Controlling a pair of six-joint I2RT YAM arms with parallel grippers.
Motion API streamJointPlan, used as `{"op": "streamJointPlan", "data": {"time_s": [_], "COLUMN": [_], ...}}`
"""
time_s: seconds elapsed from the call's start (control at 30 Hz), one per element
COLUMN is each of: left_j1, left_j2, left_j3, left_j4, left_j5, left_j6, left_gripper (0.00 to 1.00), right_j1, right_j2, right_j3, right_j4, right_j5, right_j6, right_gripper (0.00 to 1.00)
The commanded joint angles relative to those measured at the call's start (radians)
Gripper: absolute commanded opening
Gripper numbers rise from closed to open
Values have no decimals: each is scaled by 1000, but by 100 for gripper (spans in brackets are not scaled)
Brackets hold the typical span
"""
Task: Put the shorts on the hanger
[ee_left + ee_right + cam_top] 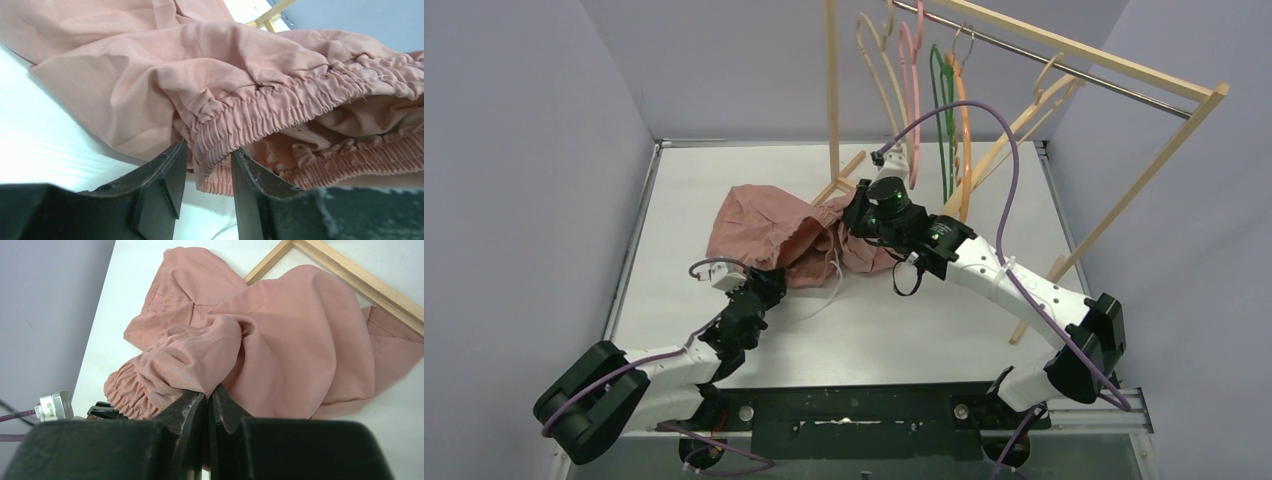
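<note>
The waistband (280,107) sags bunched, so my right gripper will next move up, back and away from my left gripper to spread the shorts, and then it will open.
The dusty-pink shorts (764,225) lie crumpled on the white table, left of the rack's foot. My right gripper (856,215) is shut on a fold of their cloth and holds that side raised; in the right wrist view (209,390) its jaws are pressed together on the shorts (290,330). My left gripper (769,283) is at the shorts' near edge. In the left wrist view (209,150) its jaws stand apart, one on each side of the gathered waistband (280,107). The pink hanger (911,90) hangs on the rack rail behind.
A wooden clothes rack (832,90) stands at the back right, its base bar (350,280) beside the shorts. Beige (879,60), green (941,110) and orange (964,120) hangers hang on it. A white drawstring (829,290) trails on the table.
</note>
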Motion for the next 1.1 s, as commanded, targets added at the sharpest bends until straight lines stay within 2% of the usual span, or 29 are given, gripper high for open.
{"op": "streamJointPlan", "data": {"time_s": [0.0,0.17,0.3,0.37,0.47,0.6,0.77,0.9,1.07], "left_j1": [-5,-4,-4,-5,-4,-1,-1,-1,0], "left_j2": [53,152,140,46,-149,-372,-463,-436,-364], "left_j3": [20,18,31,65,167,339,640,849,900], "left_j4": [114,268,325,198,-203,-622,-1000,-1194,-1273], "left_j5": [-76,-82,-44,-33,-54,-66,14,87,159], "left_j6": [53,104,196,214,223,290,397,458,523], "left_gripper": [39,40,8,0,0,0,0,0,0], "right_j1": [-3,-5,-6,-9,-19,-21,10,12,10], "right_j2": [-65,-64,-61,-66,-102,-191,-310,-369,-379], "right_j3": [-6,-1,2,0,-9,-14,48,55,-53], "right_j4": [45,39,23,-1,-56,-159,-366,-477,-485], "right_j5": [36,30,27,32,51,60,53,53,75], "right_j6": [9,3,-6,-20,-40,-74,-105,-99,-90], "right_gripper": [0,0,0,0,0,0,0,1,3]}}
